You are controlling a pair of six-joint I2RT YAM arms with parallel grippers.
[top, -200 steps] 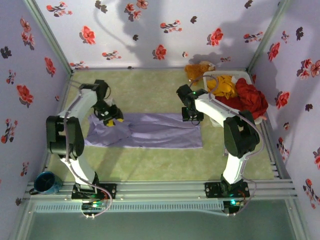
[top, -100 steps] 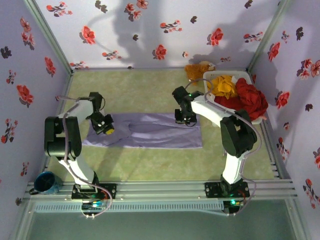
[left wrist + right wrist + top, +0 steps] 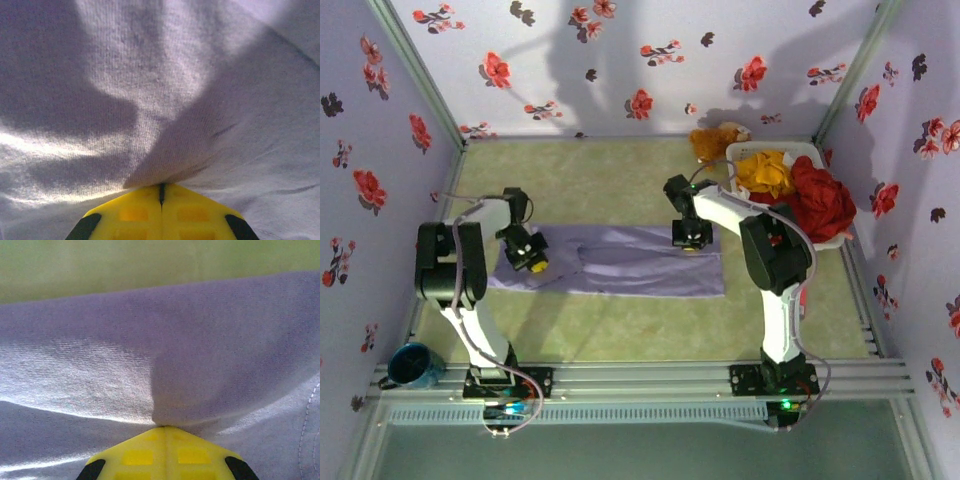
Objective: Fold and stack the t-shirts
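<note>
The lavender t-shirt is lying crosswise. Its right end should next be pulled back and toward the middle of the mat [image 3: 625, 291] by my right gripper, to turn the whole shirt lengthwise, and be let go there.
The lavender t-shirt [image 3: 620, 262] lies spread flat across the middle of the green mat. My left gripper [image 3: 530, 255] presses down on its left part, jaws shut on a pinch of the lavender cloth [image 3: 165, 160]. Over at the shirt's upper right edge, my right gripper [image 3: 692, 240] is likewise shut on a fold of the lavender fabric [image 3: 210, 390]. Both sets of yellow fingers [image 3: 162, 210] [image 3: 165, 452] meet tightly with cloth bunched at their tips. A red tee [image 3: 820, 200] and an orange-yellow tee [image 3: 765, 172] are heaped in the basket at the right.
The white plastic basket [image 3: 738, 152] sits at the back right corner. A brown plush toy [image 3: 712, 138] lies just left of it by the back wall. A blue mug [image 3: 410, 365] stands at the near left beside the rail. Flowered walls enclose the mat [image 3: 620, 330].
The left gripper dropped from the shirt's raised left part down onto the cloth, and that bunched part flattened. The right gripper shifted slightly along the upper right edge.
</note>
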